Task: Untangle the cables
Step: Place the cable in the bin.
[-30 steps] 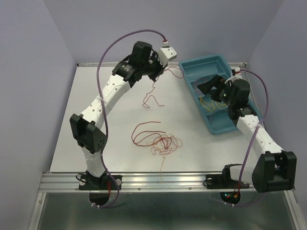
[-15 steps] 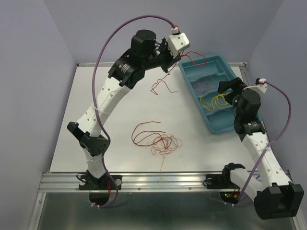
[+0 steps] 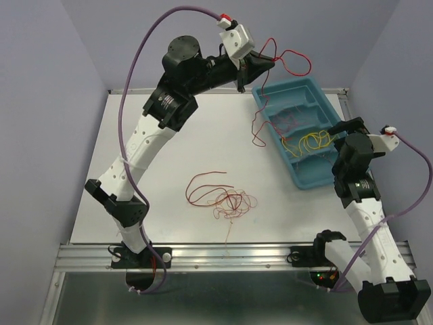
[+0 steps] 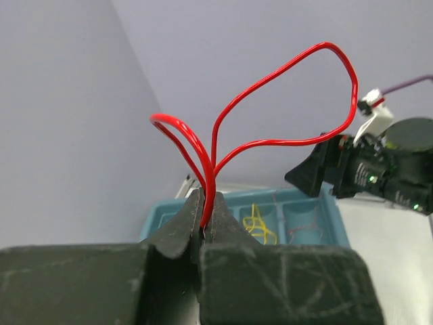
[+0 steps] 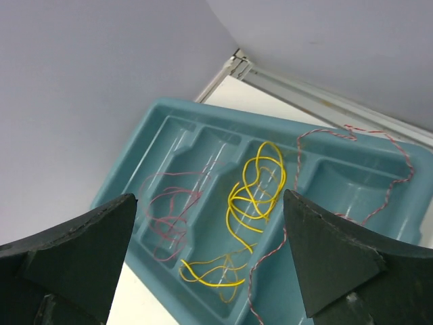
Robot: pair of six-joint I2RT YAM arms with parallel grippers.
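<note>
The red cable is separated. Next I will bring my left gripper back and down to the tray's near section (image 3: 317,170) (image 4: 310,220), below it toward my base, and let go of the red cable there.
My left gripper (image 3: 262,65) is raised above the far end of the teal tray (image 3: 298,82) and is shut on a red cable (image 3: 292,61). That cable loops out past the fingers, and its tail (image 3: 257,132) hangs down beside the tray. In the left wrist view the jaws (image 4: 206,203) pinch the red cable (image 4: 284,139) tightly. A tangle of red and orange cables (image 3: 226,200) lies on the white table. My right gripper (image 3: 342,128) is open over the tray's right side. Between its fingers (image 5: 210,198) I see yellow cables (image 5: 254,193) lying in the tray.
The tray (image 5: 169,112) has several compartments. They hold yellow strands (image 3: 312,142), thin pinkish strands (image 5: 172,210) and a twisted red-white strand (image 5: 298,159). Purple walls close in the sides and back. A metal rail (image 3: 230,254) runs along the near edge.
My left gripper has risen and swung right, carrying the red cable from above the table to over the tray. My right gripper has pulled back to the right, still over the tray.
</note>
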